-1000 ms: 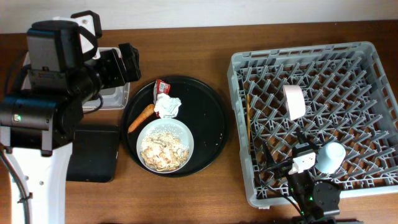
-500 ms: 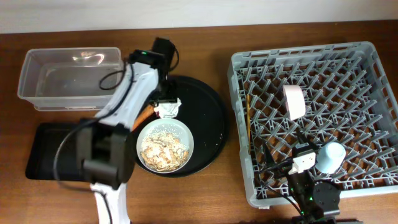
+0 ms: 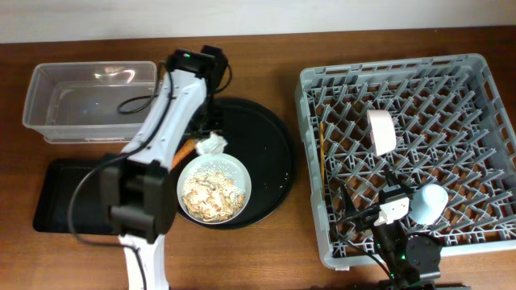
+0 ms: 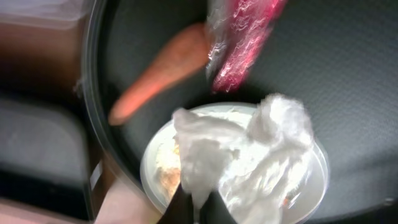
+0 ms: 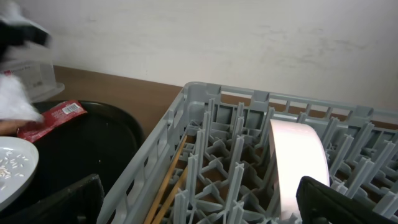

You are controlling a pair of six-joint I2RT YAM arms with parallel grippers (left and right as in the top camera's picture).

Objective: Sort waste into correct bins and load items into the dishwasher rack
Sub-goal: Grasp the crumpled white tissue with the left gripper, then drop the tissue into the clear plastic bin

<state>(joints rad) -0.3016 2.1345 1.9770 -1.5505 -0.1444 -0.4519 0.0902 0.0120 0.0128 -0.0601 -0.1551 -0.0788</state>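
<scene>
The tissue (image 3: 214,145) goes sideways over the open clear plastic box (image 3: 95,98) next and my left gripper releases it. The box stands to the gripper's left in the overhead view.
My left gripper (image 4: 194,210) is shut on a corner of the crumpled white tissue (image 4: 249,155), just above the white plate (image 4: 152,169) of rice-like scraps (image 3: 211,195). The orange carrot piece (image 4: 163,70) and the red wrapper (image 4: 245,37) lie beyond it on the round black tray (image 3: 270,153). In the overhead view the tissue (image 3: 214,145) sits at the plate's far rim. My right gripper (image 5: 205,210) is open over the grey dishwasher rack (image 3: 451,97). The rack holds the white bowl (image 3: 381,131) on its side, the blue cup (image 3: 429,201) and the chopsticks (image 3: 322,153).
The clear plastic box (image 3: 89,101) stands at the back left. In front of it lies the shallow black tray (image 3: 68,197). My left arm (image 3: 173,105) reaches across the round tray's left edge, hiding the wrapper from above. The right arm (image 3: 401,246) sits at the rack's front edge.
The left arm came almost straight down to the round tray. Its gripper went from open to shut on the tissue, which shifted slightly toward the plate. The right arm stayed still.
</scene>
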